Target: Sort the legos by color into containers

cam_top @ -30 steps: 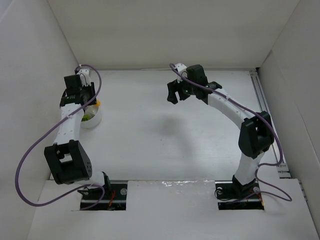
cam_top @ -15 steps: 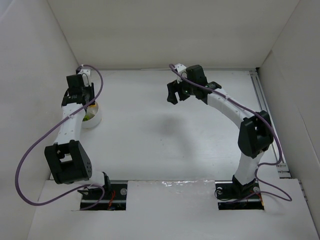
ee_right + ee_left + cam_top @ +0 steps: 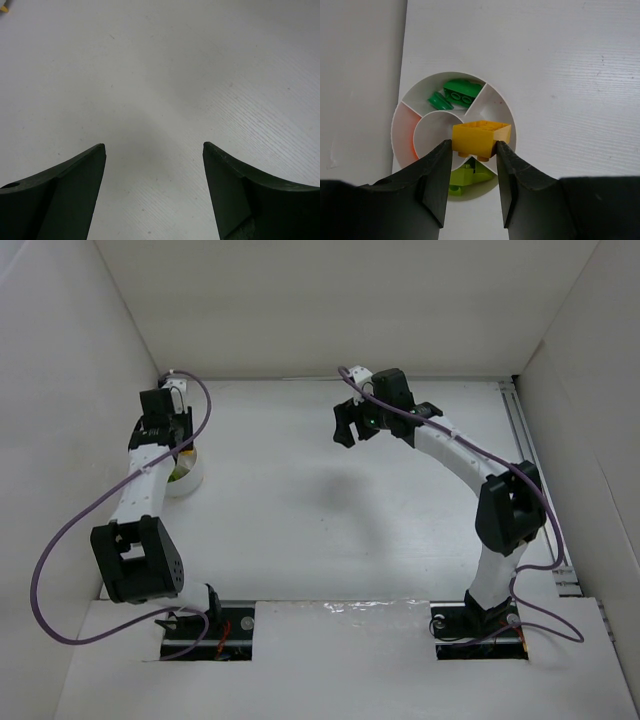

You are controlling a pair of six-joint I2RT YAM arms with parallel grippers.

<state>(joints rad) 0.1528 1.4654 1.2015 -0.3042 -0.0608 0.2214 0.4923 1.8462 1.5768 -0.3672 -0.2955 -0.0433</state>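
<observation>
Next, my right gripper goes to the right in the top view toward the metal bar and lowers to close, as only bare table shows between its fingers.
A yellow lego (image 3: 481,137) is pinched between the fingertips of my left gripper (image 3: 473,145), which is shut on it and holds it just above a round white container (image 3: 395,117) split into compartments. The far compartment holds two green legos (image 3: 462,92), the near one lime legos (image 3: 467,177). An orange-red glow shows in the left compartment (image 3: 412,147). In the top view the left gripper (image 3: 168,435) hangs over the container (image 3: 192,477) at the left wall. My right gripper (image 3: 350,425) hovers open over bare table at the back centre, and nothing lies between its fingers (image 3: 154,146).
White walls enclose the table on the left, back and right. A metal rail (image 3: 530,450) runs along the right side. A small yellow bit (image 3: 3,8) shows at the top left corner of the right wrist view. Purple cables loop off both arms.
The left gripper has shifted slightly to the right, away from the left wall, still holding the yellow lego. The right arm has barely moved.
</observation>
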